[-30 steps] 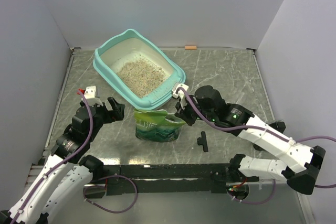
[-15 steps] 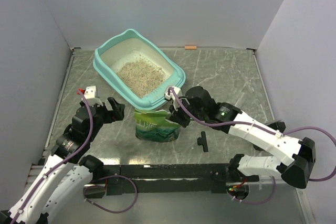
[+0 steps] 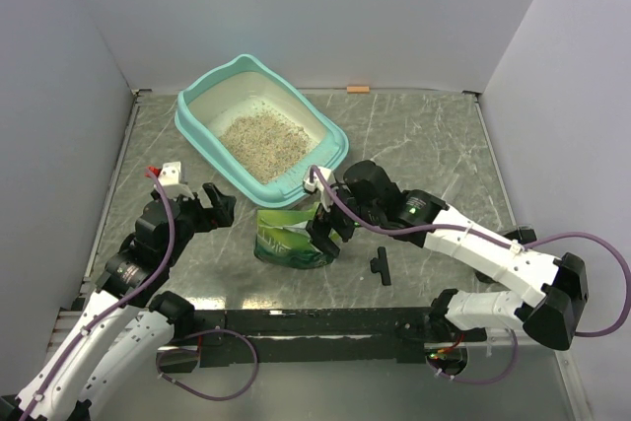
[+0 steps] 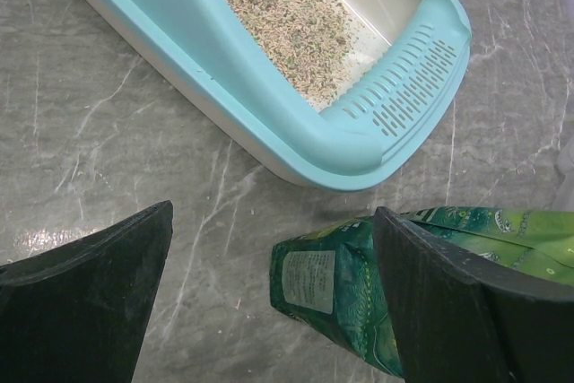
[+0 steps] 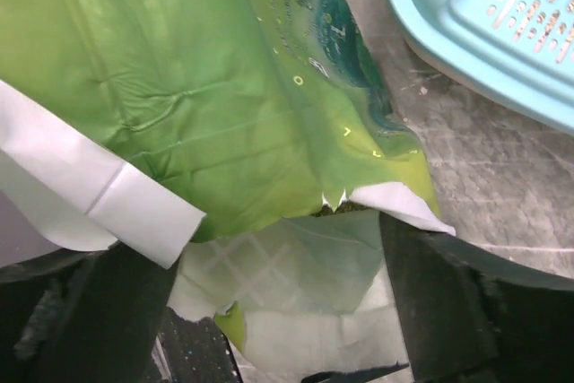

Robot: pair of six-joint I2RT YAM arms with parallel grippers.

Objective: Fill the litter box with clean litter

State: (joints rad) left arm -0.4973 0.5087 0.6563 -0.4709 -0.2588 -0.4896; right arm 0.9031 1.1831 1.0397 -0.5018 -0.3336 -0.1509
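Note:
The table is bare beside the box's long rim (image 3: 325,119) nearest the orange item. My right gripper next needs to lift up off the pouch, move outward and go down onto that rim.
The teal litter box (image 3: 296,175) lies at the back left with a patch of beige clean litter (image 3: 261,135) on its white floor. A green crinkled pouch (image 3: 286,242) stands just in front of its near end. My right gripper (image 3: 325,227) hangs over the pouch's right top, open. In the right wrist view its jaws (image 5: 269,248) stand wide on either side of the torn pouch (image 5: 179,87) mouth. My left gripper (image 3: 212,206) is open, left of the pouch and apart from it. The left wrist view shows the pouch (image 4: 345,284), the box (image 4: 224,60) and the litter (image 4: 287,15).
A small black T-shaped piece (image 3: 380,265) lies on the marbled table right of the pouch. A little orange item (image 3: 358,89) sits by the back wall. Grey walls close in the table on three sides. The box corner (image 5: 484,33) is near the right gripper.
My right gripper has gone from shut to open and has shifted left and down onto the pouch's top. The left arm has not moved.

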